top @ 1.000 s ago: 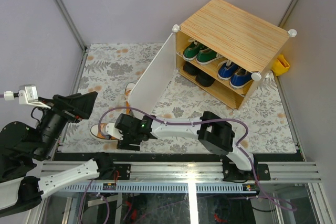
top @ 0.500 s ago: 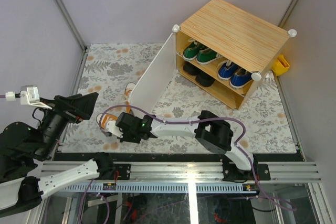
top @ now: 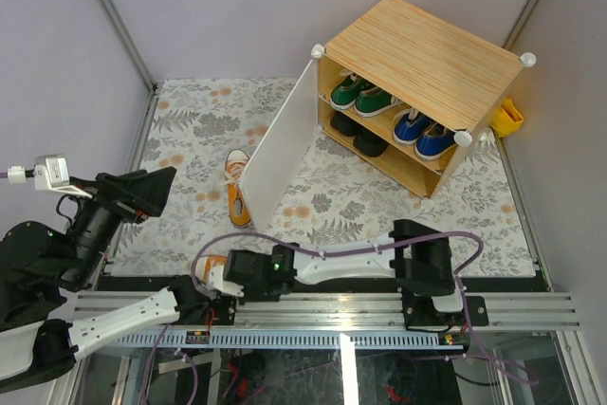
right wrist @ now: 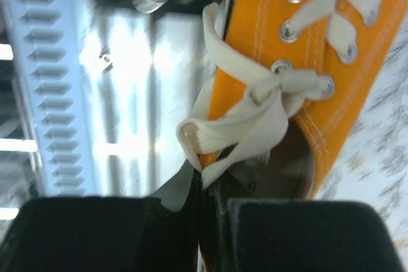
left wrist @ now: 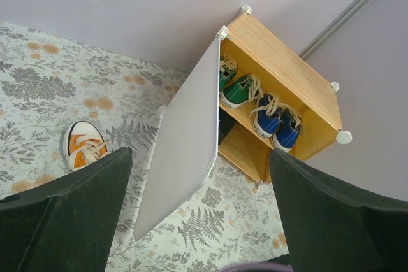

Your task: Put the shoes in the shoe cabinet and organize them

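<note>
The right gripper will next move outward, to the right in the top view, and let go of the sneaker beside the black shoes, where the cabinet's lower shelf [top: 408,169] is empty.
My right gripper [top: 212,278] hangs over the table's near edge, shut on the collar of an orange sneaker [right wrist: 338,74] with white laces; in the top view that shoe [top: 215,262] is mostly hidden under the wrist. The other orange sneaker [top: 235,193] lies on the mat by the cabinet's open white door [top: 280,135]. The shoe cabinet [top: 427,49] holds green shoes [top: 364,95] and blue shoes [top: 423,133] on its upper shelf, and black shoes [top: 358,136] below. My left gripper [left wrist: 199,154] is open and raised at the far left, holding nothing.
A floral mat [top: 190,125] covers the table. A yellow object [top: 507,119] sits behind the cabinet's right side. The metal rail [top: 322,305] and cables run along the near edge under my right arm. Grey walls close in the sides.
My right gripper has shut on the orange sneaker and drawn it from the mat's front left toward the near rail. The left arm has not moved.
</note>
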{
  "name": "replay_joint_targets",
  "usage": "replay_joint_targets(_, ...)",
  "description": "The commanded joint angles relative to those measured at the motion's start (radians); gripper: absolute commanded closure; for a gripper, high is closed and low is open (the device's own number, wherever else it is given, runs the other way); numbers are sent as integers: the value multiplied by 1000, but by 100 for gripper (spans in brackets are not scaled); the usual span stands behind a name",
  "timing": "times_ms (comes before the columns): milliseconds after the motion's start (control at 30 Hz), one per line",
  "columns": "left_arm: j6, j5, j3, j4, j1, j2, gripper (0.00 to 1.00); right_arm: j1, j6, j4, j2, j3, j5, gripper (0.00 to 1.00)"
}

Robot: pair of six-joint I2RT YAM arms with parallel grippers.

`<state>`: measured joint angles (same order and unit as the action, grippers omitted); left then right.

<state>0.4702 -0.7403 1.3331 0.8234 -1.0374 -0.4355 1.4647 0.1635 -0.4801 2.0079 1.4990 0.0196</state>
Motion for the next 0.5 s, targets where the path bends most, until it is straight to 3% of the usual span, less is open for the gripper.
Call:
replay_joint_targets(0,-23,0,18,-60,1,-25,13,67,-103,-115,-208,-78,13,100)
replay_joint_targets(133,-29,10,13,-81,0,-37,13,106,-173,-165,-317,-150,32,100)
replay_joint_targets(367,-23,31,18,-81,1,-50,13,126,-337,-346,-470,-251,-195,100)
replay_joint_targets(467,-22,44,21,-82,1,-59,13,69,-455,-385,-534,-296,-303,100)
